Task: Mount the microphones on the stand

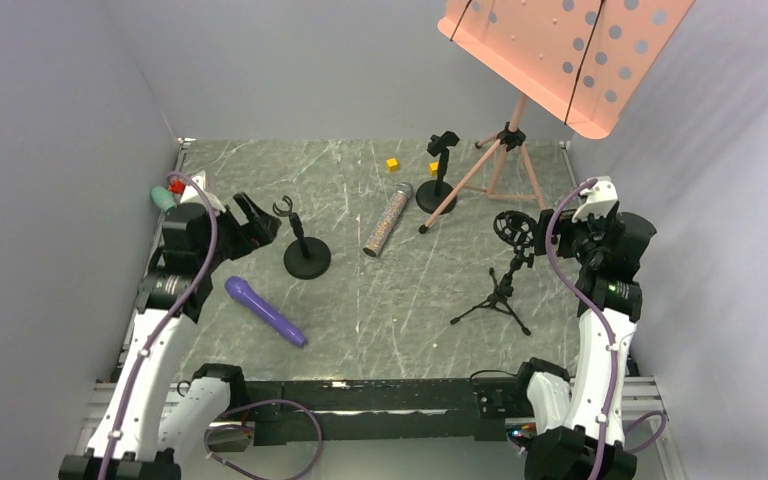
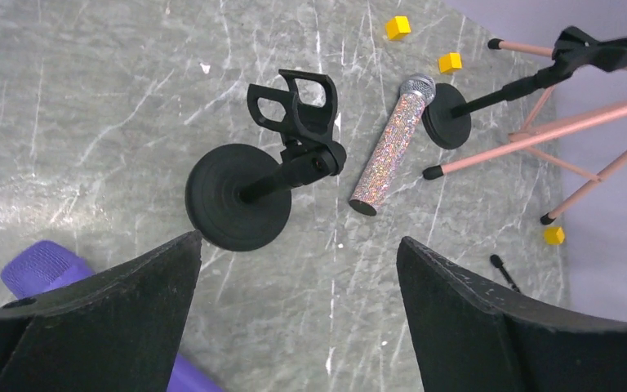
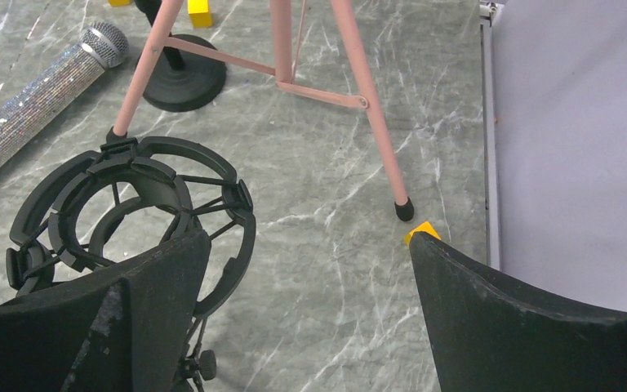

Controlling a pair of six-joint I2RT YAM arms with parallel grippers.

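Observation:
The left gripper moves outward next, toward the clip stand just beyond its open fingers, and turns to close on one clip peg (image 1: 278,208) (image 2: 266,106).
A purple microphone (image 1: 265,311) lies on the table in front of my left arm; its head shows in the left wrist view (image 2: 45,265). A glittery microphone (image 1: 387,220) lies mid-table, also in the left wrist view (image 2: 392,143) and right wrist view (image 3: 41,90). A teal microphone (image 1: 163,198) lies at the left edge behind my left arm. A clip stand on a round base (image 1: 305,250) stands just beyond my open left gripper (image 1: 255,225). A shock-mount tripod stand (image 1: 508,270) stands left of my open right gripper (image 1: 548,235). Both grippers are empty.
A second round-base clip stand (image 1: 438,180) stands at the back. A pink music stand (image 1: 560,60) on tripod legs (image 1: 500,165) towers at the back right. Small yellow cubes (image 1: 392,164) lie nearby; one (image 3: 421,230) sits by my right finger. Grey walls enclose the table.

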